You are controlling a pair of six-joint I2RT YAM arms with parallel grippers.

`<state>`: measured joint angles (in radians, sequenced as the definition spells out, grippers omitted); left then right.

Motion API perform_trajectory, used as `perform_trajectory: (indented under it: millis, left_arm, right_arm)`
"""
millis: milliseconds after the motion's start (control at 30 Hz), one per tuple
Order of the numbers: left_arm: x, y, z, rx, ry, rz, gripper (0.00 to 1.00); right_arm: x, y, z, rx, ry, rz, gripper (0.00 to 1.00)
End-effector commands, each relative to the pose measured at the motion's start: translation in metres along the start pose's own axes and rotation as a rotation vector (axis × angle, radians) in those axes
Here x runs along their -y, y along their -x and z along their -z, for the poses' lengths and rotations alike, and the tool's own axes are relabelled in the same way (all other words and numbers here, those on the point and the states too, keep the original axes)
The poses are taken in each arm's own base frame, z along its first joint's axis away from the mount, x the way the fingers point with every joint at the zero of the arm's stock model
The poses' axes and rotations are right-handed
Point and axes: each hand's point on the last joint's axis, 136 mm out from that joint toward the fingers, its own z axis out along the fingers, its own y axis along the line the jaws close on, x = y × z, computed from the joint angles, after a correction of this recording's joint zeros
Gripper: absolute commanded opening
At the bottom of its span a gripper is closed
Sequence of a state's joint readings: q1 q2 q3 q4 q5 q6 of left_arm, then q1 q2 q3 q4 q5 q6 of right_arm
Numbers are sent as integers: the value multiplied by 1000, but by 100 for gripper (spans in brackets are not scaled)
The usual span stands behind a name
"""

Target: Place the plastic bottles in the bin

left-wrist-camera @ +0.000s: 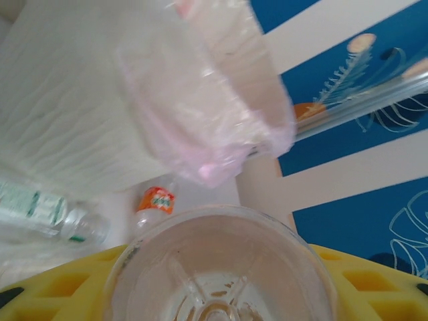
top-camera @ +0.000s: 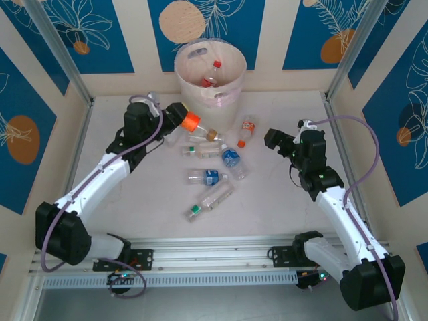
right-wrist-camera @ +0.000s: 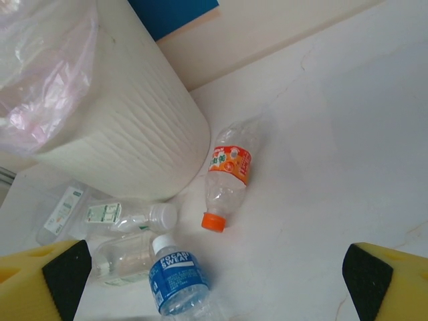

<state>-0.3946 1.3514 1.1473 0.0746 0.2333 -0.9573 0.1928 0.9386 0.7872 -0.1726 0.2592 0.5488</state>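
My left gripper rises next, swings outward over the bin's opening (top-camera: 202, 70) and releases the clear bottle, as it hangs outside the bin, below the bin's rim.
My left gripper (top-camera: 179, 115) is shut on a clear plastic bottle with an orange cap (top-camera: 191, 122), lifted just left of the bin (top-camera: 227, 93). In the left wrist view that bottle's base (left-wrist-camera: 217, 267) sits between the yellow fingers (left-wrist-camera: 60, 294), facing the camera (left-wrist-camera: 80, 100). A red-capped bottle (top-camera: 212, 72) lies inside the bin. Several bottles lie on the table: an orange-label one (top-camera: 247, 128), two blue-label ones (top-camera: 231, 158) (top-camera: 207, 176) and a green-capped one (top-camera: 208, 202). My right gripper (top-camera: 273, 140) stands open, right of them. Its wrist view shows the orange-label bottle (right-wrist-camera: 229, 175) and a blue-label bottle (right-wrist-camera: 177, 281).
A pink liner bag (left-wrist-camera: 221, 114) hangs over the bin's rim. Metal frame posts (top-camera: 73, 73) stand at the table's back corners, with panel walls on three sides. A white-capped bottle (right-wrist-camera: 130, 215) lies against the bin's foot (right-wrist-camera: 127, 134).
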Motion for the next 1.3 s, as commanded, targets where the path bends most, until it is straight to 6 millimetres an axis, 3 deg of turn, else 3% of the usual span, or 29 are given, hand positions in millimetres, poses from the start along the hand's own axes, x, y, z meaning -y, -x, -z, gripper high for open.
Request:
perform_trajectory:
  millis: [0, 167, 400, 500, 733, 833, 967, 1267]
  left_arm:
    - [43, 25, -3, 52, -128, -150, 0]
    - [88, 70, -15, 169, -179, -308, 0]
    - [90, 119, -33, 345, -68, -404, 0]
    - [84, 129, -47, 347, -5, -421, 0]
    - [39, 135, -89, 256, 140, -384, 8]
    - [26, 124, -98, 157, 175, -315, 38]
    - [20, 106, -106, 53, 177, -242, 65]
    - [22, 94, -100, -62, 228, -254, 89]
  right_arm:
    - [-4, 19, 4, 76, 13, 16, 99]
    - [-9, 25, 7, 80, 25, 4, 98]
    - [-9, 25, 19, 53, 12, 6, 98]
    - [-7, 24, 22, 57, 6, -3, 98]
    - [-9, 26, 25, 57, 17, -27, 98]
    - [-9, 27, 27, 54, 12, -29, 98]
    - [-9, 28, 27, 59, 13, -47, 98]
    - [-8, 23, 21, 43, 17, -62, 98]
